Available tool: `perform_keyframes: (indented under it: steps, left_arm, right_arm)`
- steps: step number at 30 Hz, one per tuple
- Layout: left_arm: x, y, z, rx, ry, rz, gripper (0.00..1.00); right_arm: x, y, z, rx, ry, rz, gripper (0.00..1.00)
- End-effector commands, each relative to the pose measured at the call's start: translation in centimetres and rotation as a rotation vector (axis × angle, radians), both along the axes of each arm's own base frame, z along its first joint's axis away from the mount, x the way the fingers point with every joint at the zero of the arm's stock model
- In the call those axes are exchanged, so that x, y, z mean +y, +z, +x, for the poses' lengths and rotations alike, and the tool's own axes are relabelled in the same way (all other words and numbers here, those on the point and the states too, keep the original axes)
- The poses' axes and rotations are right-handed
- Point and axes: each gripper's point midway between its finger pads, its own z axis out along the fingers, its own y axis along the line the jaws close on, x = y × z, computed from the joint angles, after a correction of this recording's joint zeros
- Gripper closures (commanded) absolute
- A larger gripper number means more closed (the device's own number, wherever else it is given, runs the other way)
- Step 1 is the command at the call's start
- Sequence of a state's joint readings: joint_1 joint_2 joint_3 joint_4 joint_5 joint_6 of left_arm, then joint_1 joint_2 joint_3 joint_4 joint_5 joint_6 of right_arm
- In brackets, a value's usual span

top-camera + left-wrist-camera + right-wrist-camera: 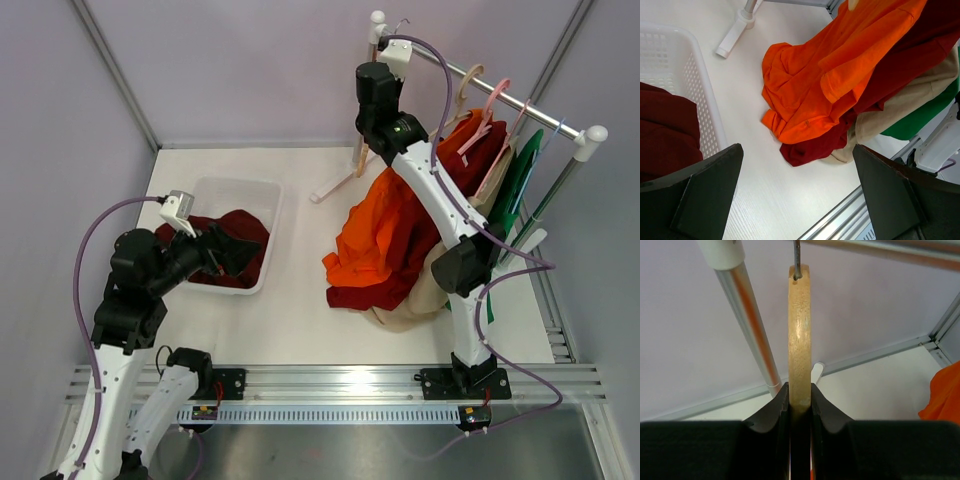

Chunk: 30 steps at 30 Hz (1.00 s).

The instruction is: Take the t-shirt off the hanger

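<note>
My right gripper eases slightly down next, sets the metal hook (796, 257) onto the end of the rack's bar beside the post and releases the hanger, since the hook stands higher.
An orange t-shirt (375, 238) hangs off the rack and trails onto the white table; it also shows in the left wrist view (840, 65). My right gripper (382, 65) is raised at the rack's left end. In the right wrist view it (800, 390) is shut on a wooden hanger (799, 330), whose metal hook (796, 257) reaches up above the rail. My left gripper (797, 165) is open and empty, raised above the basket, left of the orange t-shirt; it also shows in the top view (235, 250).
A white basket (272, 215) holding a dark red garment (235, 230) stands at the left. A dark red shirt (368, 296), a beige one (400, 316) and a green one (520, 180) hang on the rack rail (520, 100) with other hangers (488, 108). The rack's post (747, 320) is close to my right gripper.
</note>
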State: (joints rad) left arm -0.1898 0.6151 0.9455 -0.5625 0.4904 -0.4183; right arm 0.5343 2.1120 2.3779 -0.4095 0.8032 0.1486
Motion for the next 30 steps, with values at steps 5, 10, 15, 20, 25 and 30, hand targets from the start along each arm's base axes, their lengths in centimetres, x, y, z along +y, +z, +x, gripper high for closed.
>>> perform_keyframes:
  steps: [5,10,15,20,25,30]
  left_arm:
    - [-0.6,1.3,-0.6,-0.035,-0.045,-0.013,0.01]
    - [-0.6,1.2,-0.5,-0.030,-0.046,-0.015,0.01]
    - [-0.7,1.0,-0.3,-0.016,-0.046,-0.018,0.01]
    - [-1.5,1.7,-0.1,-0.007,-0.082,-0.022,0.01]
    - [-2.1,2.1,0.2,-0.015,-0.096,-0.007,0.01]
    - [-3.8,2.5,0.1,-0.041,-0.145,-0.016,0.01]
  right_arm:
    - [-1.0,-0.8,0.4,-0.011,0.013,0.092,1.00]
    - [-1.0,-1.6,0.8,0.005,0.019,0.100,1.00]
    - [-0.4,-0.7,0.0,0.007,0.071,0.138,0.71]
    - [-0.2,4.7,-3.9,-0.063,0.185,0.212,0.18]
    - [-0.1,9.9,-9.3,-0.125,0.310,0.259,0.12]
    - [0.1,9.7,-14.1,-0.089,0.363,0.256,0.11]
